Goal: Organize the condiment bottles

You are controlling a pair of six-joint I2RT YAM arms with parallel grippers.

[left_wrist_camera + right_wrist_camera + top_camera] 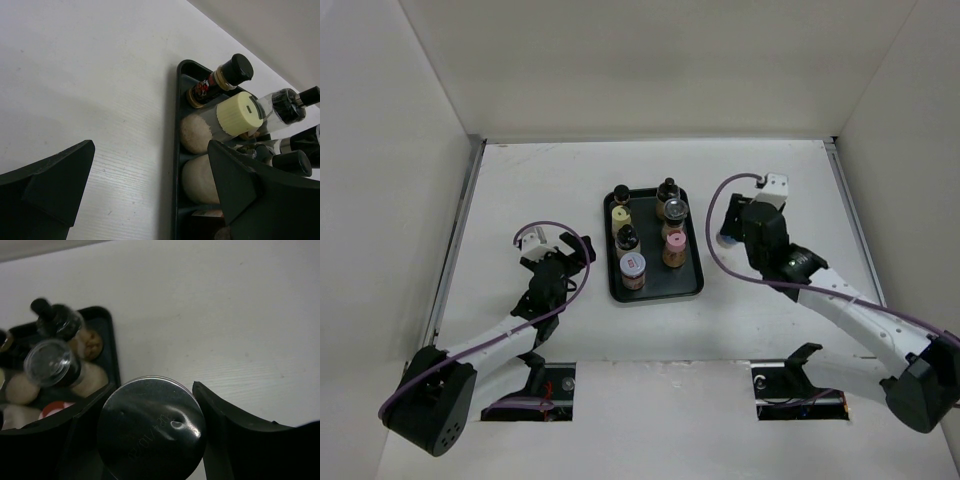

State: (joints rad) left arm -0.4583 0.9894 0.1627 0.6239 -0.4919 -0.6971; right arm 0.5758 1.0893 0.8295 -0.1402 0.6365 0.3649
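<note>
Next I will move my right gripper left in the top view and back over the tray's empty corner by the pink-capped bottle (679, 284), then lower and release.
Several condiment bottles stand in two rows in the black tray (655, 296), among them a yellow-capped one (620, 214), a pink-capped one (673, 243) and a red-and-white-lidded jar (633, 266). My right gripper (730, 232) is just right of the tray, shut on a bottle whose silvery cap (152, 427) fills the gap between the fingers (235, 435); its body is hidden under the cap. My left gripper (570, 255) is open and empty, low over the table beside the tray's left rim (179, 150). The left wrist view shows the yellow cap (240, 112) and a black-capped bottle (235, 70).
White walls close in the table at the back and both sides. The right wrist view shows the tray's right rim (114, 350) close to the held bottle, with a clear-capped bottle (48, 361) just inside it. Bare table lies left and right of the tray.
</note>
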